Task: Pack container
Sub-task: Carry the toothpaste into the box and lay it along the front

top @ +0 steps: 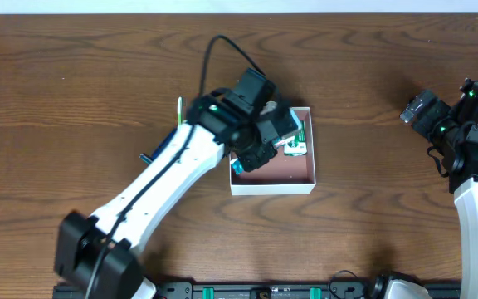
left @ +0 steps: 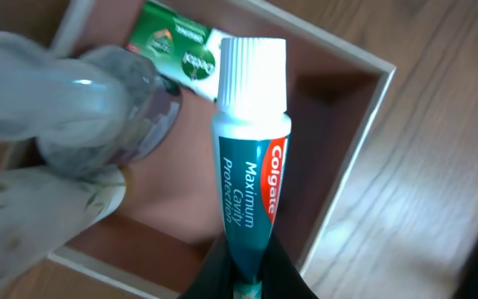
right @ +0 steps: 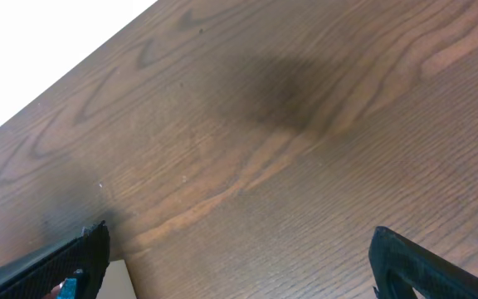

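The bottom along the container's near side is empty, so my left gripper will next move back and down and turn the toothpaste tube parallel to that side.
The container is a square shallow box with white walls and a pinkish-brown floor, at the table's middle. It also shows in the left wrist view. My left gripper hangs over its left part, shut on a teal and red Colgate toothpaste tube with its white cap pointing into the box. A green packet and a clear bottle lie inside the box. My right gripper is open and empty over bare table at the far right.
A thin green item and a dark blue item lie on the table left of the container, partly under my left arm. The table is dark wood.
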Tool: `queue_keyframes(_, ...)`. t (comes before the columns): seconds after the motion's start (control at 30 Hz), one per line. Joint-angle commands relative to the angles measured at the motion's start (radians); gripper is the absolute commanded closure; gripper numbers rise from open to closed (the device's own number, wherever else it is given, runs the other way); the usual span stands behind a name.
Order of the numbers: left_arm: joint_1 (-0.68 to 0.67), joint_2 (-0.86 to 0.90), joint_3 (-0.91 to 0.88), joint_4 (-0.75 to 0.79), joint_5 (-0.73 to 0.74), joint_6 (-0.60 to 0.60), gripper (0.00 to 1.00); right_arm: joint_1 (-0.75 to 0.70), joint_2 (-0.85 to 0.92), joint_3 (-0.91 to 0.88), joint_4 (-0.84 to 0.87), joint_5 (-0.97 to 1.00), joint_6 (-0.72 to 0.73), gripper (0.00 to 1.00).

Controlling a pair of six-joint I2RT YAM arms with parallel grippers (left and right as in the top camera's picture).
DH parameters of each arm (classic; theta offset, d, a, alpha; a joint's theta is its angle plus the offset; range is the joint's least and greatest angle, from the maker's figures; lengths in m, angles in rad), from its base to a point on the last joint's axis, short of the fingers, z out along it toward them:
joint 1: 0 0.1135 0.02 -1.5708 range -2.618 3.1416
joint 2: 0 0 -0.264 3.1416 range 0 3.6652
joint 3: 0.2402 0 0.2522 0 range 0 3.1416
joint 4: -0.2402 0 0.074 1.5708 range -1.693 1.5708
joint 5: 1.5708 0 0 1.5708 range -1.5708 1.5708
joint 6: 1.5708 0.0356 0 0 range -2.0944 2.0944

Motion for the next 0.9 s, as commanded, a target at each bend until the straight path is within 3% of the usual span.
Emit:
queue_keyframes(0.0, -0.011, 0.039, 0.004, -0.005, -0.055, 0.093, 0.94, -0.009, -0.001, 0.007, -0.001, 0.006, 0.014, 0.01)
queue_keyframes(0.2, -0.032, 0.085, 0.004, -0.009, -0.054, 0.188, 0.94, -0.009, -0.001, 0.007, -0.001, 0.006, 0.014, 0.01)
queue_keyframes(0.47, -0.1, 0.089, 0.004, -0.009, -0.079, 0.413, 0.94, -0.009, -0.001, 0.007, -0.001, 0.006, 0.014, 0.01)
queue_keyframes(0.73, -0.143, 0.089, 0.004, -0.013, -0.142, 0.43, 0.93, -0.009, -0.001, 0.007, -0.001, 0.006, 0.014, 0.01)
queue_keyframes(0.77, -0.143, 0.089, 0.004, -0.013, -0.141, 0.43, 0.88, -0.009, -0.001, 0.007, -0.001, 0.006, 0.014, 0.01)
queue_keyframes(0.83, -0.143, 0.089, 0.004, -0.013, -0.141, 0.43, 0.59, -0.008, -0.001, 0.007, -0.001, 0.006, 0.014, 0.01)
queue_keyframes(0.87, -0.143, 0.089, 0.004, -0.013, -0.141, 0.43, 0.5, -0.008, -0.001, 0.007, -0.001, 0.006, 0.014, 0.01)
